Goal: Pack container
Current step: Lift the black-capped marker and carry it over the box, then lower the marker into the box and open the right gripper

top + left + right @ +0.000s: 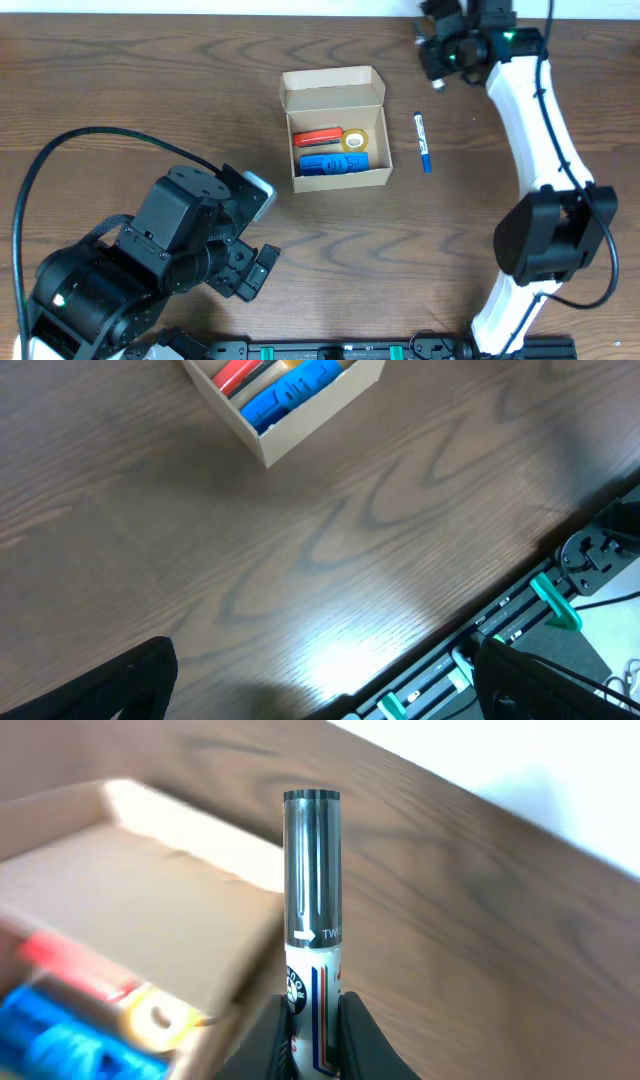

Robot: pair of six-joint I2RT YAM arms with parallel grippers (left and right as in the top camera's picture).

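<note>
I need to carry the white marker back over the blue item (334, 164) (68, 1038) next with my right gripper, turned along it, and then lower it into the open box.
The container (340, 181), a tan cardboard box with its flap lid folded back, stands open in mid-table. Inside lie a thick red block-like item (318, 137), a yellow tape roll (355, 139) and a blue item (333, 163). My right gripper (440, 72) hovers beyond the box's far right corner, shut on a white marker with a black cap (313, 870) that stands upright between the fingers (355, 1040). Box flap (120, 910) and tape roll (155, 1015) show to its left. A blue-capped marker (423, 141) lies right of the box. My left gripper (325, 690) is open, empty, near the front edge.
A black rail with green clips (520, 620) runs along the table's front edge, close to my left gripper. The left arm's cable (60, 150) loops over the left side of the table. Bare wood lies between the box (300, 420) and the front edge.
</note>
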